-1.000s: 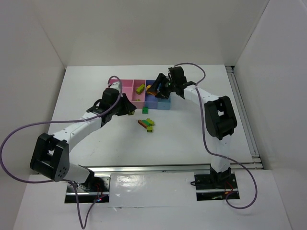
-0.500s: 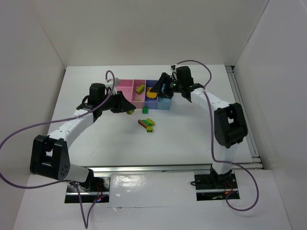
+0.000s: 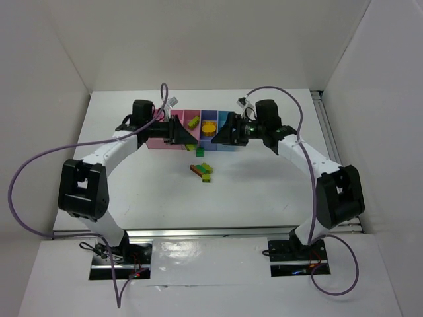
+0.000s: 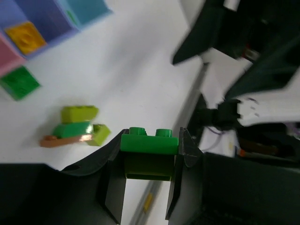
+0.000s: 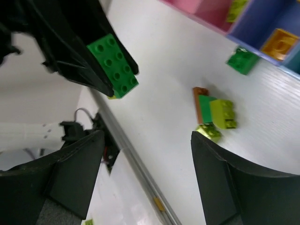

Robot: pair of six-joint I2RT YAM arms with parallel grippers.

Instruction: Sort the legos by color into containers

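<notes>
I will next turn my left gripper downward and lower it back onto the bare table beside the small pile. I will release the brick there.
My left gripper (image 3: 187,138) is shut on a green brick (image 4: 150,140), held in the air just in front of the bins; the brick also shows in the right wrist view (image 5: 113,65). My right gripper (image 3: 216,137) is open and empty (image 5: 145,154), facing the left one. The joined bins stand behind: a wide pink bin (image 3: 170,117), a pink bin (image 3: 187,129) with a yellow-green brick (image 3: 193,121), a blue-purple bin (image 3: 205,116) with an orange-yellow brick (image 3: 209,127), and a light blue bin (image 3: 225,117).
A loose green brick (image 3: 199,152) lies just in front of the bins. A small pile of red-brown, green and yellow-green bricks (image 3: 203,170) lies nearer on the white table (image 3: 264,185). White walls enclose the table on three sides.
My left gripper has swung back and right to the front of the bins with the green brick. My right gripper has drawn back from over the bins; the orange-yellow brick now lies uncovered.
</notes>
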